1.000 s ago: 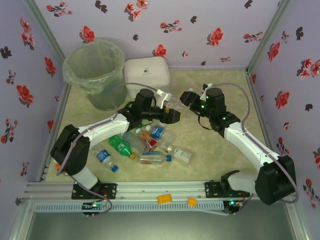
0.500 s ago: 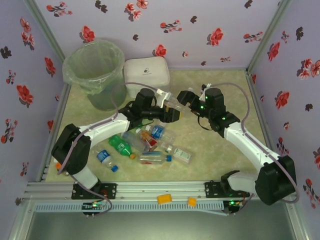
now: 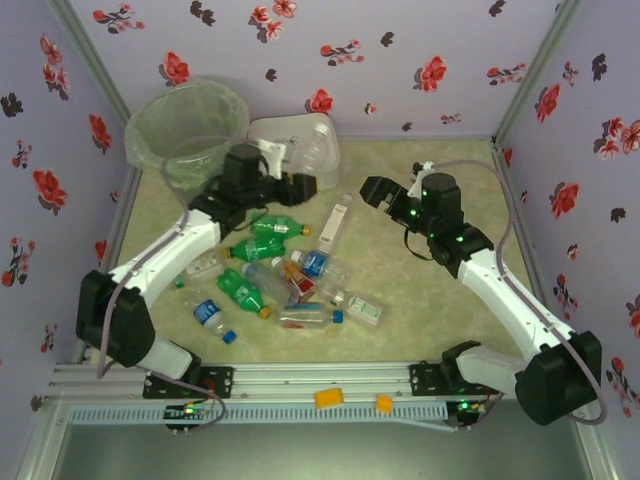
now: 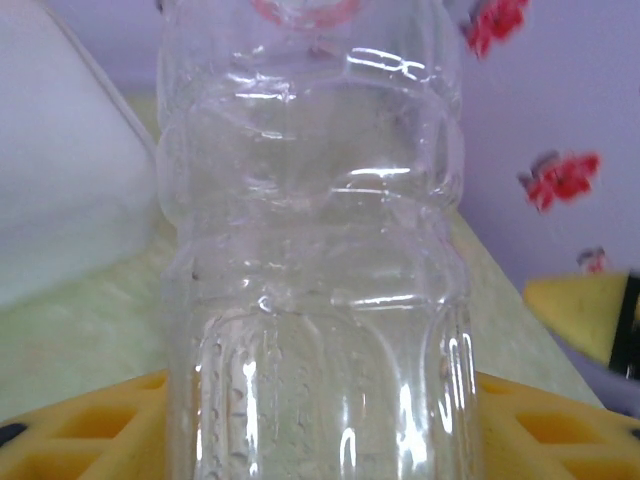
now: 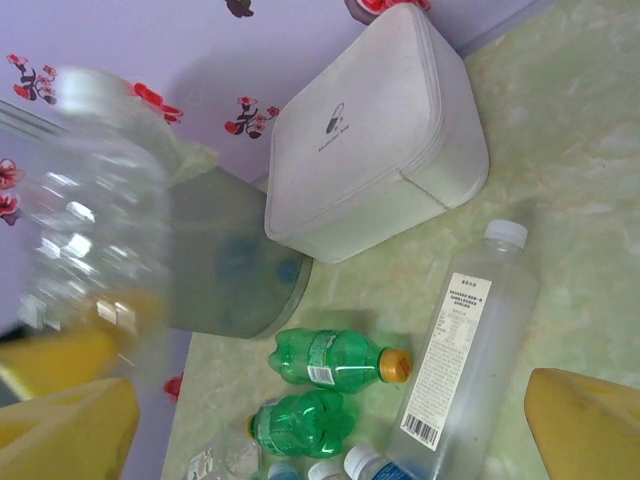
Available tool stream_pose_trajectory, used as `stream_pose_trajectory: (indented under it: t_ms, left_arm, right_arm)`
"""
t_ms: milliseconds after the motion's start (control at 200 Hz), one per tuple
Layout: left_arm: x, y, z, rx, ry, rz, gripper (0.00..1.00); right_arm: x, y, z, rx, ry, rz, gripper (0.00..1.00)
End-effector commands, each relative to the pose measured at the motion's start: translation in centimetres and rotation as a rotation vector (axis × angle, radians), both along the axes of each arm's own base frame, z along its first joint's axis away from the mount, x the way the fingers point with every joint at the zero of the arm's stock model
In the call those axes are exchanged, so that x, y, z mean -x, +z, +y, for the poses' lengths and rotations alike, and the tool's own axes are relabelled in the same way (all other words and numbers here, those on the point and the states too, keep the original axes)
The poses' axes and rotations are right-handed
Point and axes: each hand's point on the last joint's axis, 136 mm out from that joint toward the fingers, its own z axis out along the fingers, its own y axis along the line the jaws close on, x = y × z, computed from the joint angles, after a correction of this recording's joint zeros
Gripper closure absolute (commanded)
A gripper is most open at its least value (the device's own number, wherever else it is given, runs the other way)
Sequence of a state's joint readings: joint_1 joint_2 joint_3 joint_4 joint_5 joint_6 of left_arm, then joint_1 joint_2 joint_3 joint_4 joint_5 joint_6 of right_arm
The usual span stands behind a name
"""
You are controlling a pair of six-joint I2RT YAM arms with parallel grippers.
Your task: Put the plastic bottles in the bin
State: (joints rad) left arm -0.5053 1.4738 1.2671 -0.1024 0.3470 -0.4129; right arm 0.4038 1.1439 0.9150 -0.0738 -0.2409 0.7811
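Note:
Next, my left gripper swings outward and sideways over the grey bin's opening (image 3: 187,128), beside the white box, and releases the ribbed bottle (image 3: 318,150).
My left gripper (image 3: 303,182) (image 4: 320,440) is shut on a clear ribbed bottle (image 3: 318,150) (image 4: 310,250), held up in front of the white box and right of the bin (image 3: 188,128). That bottle shows blurred at the left of the right wrist view (image 5: 100,200). My right gripper (image 3: 378,190) (image 5: 330,425) stands open above the table with nothing between its fingers. Below it lie a tall clear bottle with a white cap (image 3: 337,221) (image 5: 470,350) and two green bottles (image 3: 275,226) (image 5: 335,357) (image 3: 254,248). Several more bottles (image 3: 310,290) lie in a heap nearer the front.
The white rounded box (image 3: 285,140) (image 5: 370,150) stands against the back wall beside the bin. The grey bin's base (image 5: 230,265) shows blue bottle caps through its wall. Flowered walls close in three sides. Bare table (image 3: 430,300) stretches to the right of the heap.
My left arm has swung left and back toward the bin with the clear bottle, uncovering the green bottles and the tall clear bottle. The right gripper has drawn slightly right.

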Motion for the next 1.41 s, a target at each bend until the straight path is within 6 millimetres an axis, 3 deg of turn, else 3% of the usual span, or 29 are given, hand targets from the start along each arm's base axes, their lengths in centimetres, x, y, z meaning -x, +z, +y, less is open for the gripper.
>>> stream_pose_trajectory:
  t_ms: [0, 150, 260, 400, 510, 760, 815, 910, 990, 1070, 1400]
  left_arm:
    - [-1.3, 5.7, 4.3, -0.027, 0.109, -0.132, 0.69]
    - [-3.2, 10.2, 10.7, -0.006, 0.278, -0.195, 0.69]
    - [-4.2, 12.3, 15.3, 0.005, 0.393, -0.219, 0.69]
    - [-5.6, 12.1, 20.5, -0.041, 0.534, -0.208, 0.69]
    - [-6.5, 10.5, 22.8, -0.07, 0.598, -0.164, 0.69]
    - [-8.4, 6.1, 24.3, -0.119, 0.633, -0.042, 0.64]
    - [-8.6, 5.4, 24.6, -0.132, 0.643, -0.019, 0.56]
    - [-9.0, 4.6, 24.7, -0.144, 0.651, 0.008, 0.33]
    - [-9.0, 4.7, 24.7, -0.14, 0.653, 0.01, 0.21]
    - [-8.8, 5.3, 24.8, -0.132, 0.656, -0.002, 0.16]
    - [-6.0, 10.0, 23.8, -0.044, 0.632, -0.126, 0.1]
  right_arm:
    - [-0.3, -1.4, 0.3, 0.002, 0.013, 0.015, 0.01]
    - [-0.4, -3.1, 0.5, 0.045, 0.026, 0.035, 0.0]
    - [-0.3, -3.7, 0.4, 0.082, 0.028, 0.032, 0.0]
    - [-0.1, -4.1, 0.2, 0.116, 0.038, 0.035, 0.0]
    - [0.1, -4.6, 0.0, 0.133, 0.038, 0.047, 0.0]
    - [0.6, -5.6, 0.3, 0.162, 0.076, 0.091, 0.0]
    - [0.7, -5.7, 0.2, 0.17, 0.079, 0.097, 0.0]
    - [0.9, -5.9, 0.2, 0.175, 0.083, 0.105, 0.0]
    - [1.2, -6.0, 0.3, 0.171, 0.087, 0.098, 0.0]
    - [1.3, -6.1, 0.2, 0.173, 0.084, 0.103, 0.0]
    - [0.3, -7.4, 1.4, 0.133, 0.078, 0.14, 0.0]
